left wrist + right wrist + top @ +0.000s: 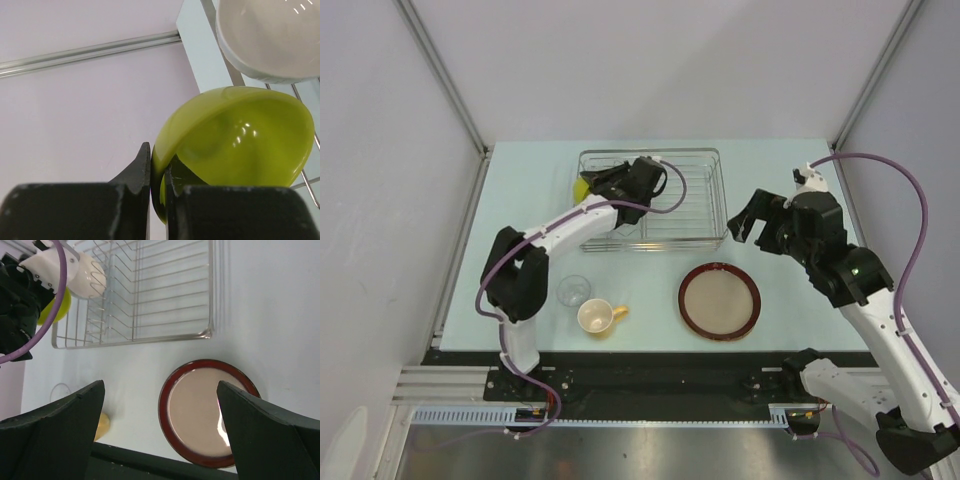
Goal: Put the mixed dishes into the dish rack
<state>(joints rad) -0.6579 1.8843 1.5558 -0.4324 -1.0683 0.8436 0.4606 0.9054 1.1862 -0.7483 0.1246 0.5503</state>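
The white bowl (270, 35) fills the space beyond, so my left gripper should next move back and down into the rack's near corner by the glass and release its bowl.
My left gripper (595, 185) is shut on the rim of the lime-green bowl (582, 188), holding it tilted at the left end of the dish rack (723, 190). In the left wrist view the gripper (157, 165) pinches the bowl (240, 135), with the white bowl (270, 35) just beyond it in the rack. My right gripper (745, 225) is open and empty, above the table right of the rack. The dark-red-rimmed plate (720, 300), the mug (598, 316) and the clear glass (573, 290) sit on the table. The cream floral plate is out of view.
In the right wrist view the open gripper (160, 385) hovers over the red-rimmed plate (210, 412), with the rack (135, 340) beyond. The left arm reaches across the rack's front-left corner. Grey walls close both sides and the back.
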